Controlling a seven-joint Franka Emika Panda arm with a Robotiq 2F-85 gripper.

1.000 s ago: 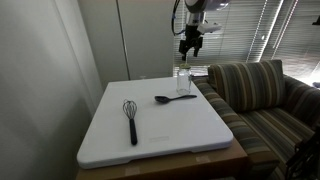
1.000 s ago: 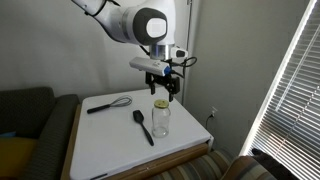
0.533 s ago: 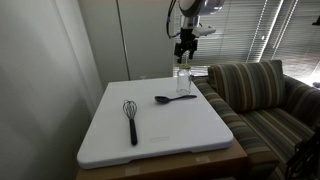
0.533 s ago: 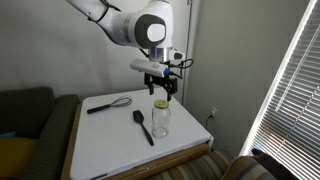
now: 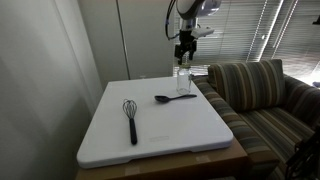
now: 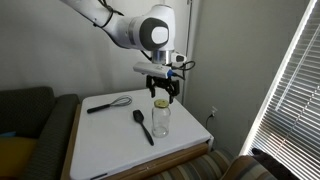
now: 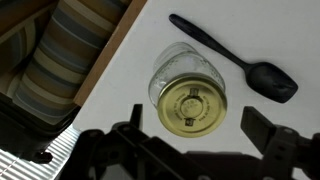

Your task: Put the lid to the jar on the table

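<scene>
The lid [image 6: 161,103] [image 7: 192,106] sits on the jar's opening between my open fingers but is still below them, so I will move my gripper down and a little across, and close on it.
The clear glass jar [image 5: 183,80] stands upright near the table's far edge, next to the sofa side. It also shows in an exterior view [image 6: 160,118] and in the wrist view [image 7: 172,72]. The yellowish-tan lid [image 7: 192,106] sits on the jar's mouth, also seen in an exterior view [image 6: 160,103]. My gripper [image 7: 197,122] hangs straight above the jar in both exterior views [image 5: 185,50] [image 6: 161,92]. It is open and empty, with one finger on each side of the lid and apart from it. The white table [image 5: 170,135] carries the jar.
A black spoon [image 5: 172,98] [image 7: 235,65] lies just beside the jar. A black whisk [image 5: 131,118] [image 6: 107,103] lies further off on the table. A striped sofa [image 5: 265,95] [image 7: 70,60] stands against the table's edge by the jar. Window blinds [image 6: 290,90] hang nearby.
My gripper has shifted slightly over the jar and come a little lower. The jar, lid, spoon and whisk have not moved.
</scene>
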